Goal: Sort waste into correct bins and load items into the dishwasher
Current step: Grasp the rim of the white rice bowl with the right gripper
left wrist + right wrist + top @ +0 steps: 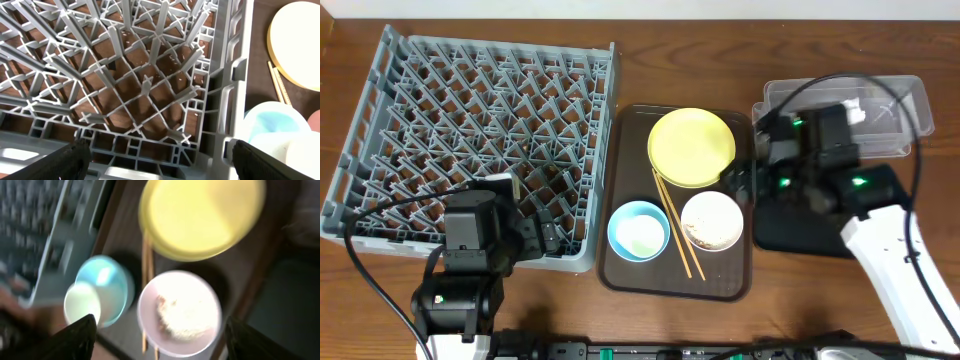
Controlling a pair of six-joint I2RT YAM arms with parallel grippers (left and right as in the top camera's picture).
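Next, my right gripper moves down toward the chopsticks onto the white bowl's rim (683, 219) (140, 309) beside them. That rim is below the gripper and to its left in the overhead view.
The yellow plate (692, 147), the light blue bowl (638, 230) with the small cream cup (82, 302) in it, the white bowl (711, 221) holding rice-like crumbs (182, 312), and the chopsticks (678, 225) lie on the brown tray. My right gripper (738, 183) is open and empty above the tray's right side; in the blurred right wrist view (160, 340) the white bowl lies between its fingers. My left gripper (160, 162) is open and empty over the front right corner of the grey dish rack (480, 130). The snack wrapper is not visible.
The brown serving tray (740, 270) sits between the rack and the bins. The clear tub (895, 95) at the back right holds a white napkin (855, 110). The black tray (800, 228) lies in front of it, partly under my right arm.
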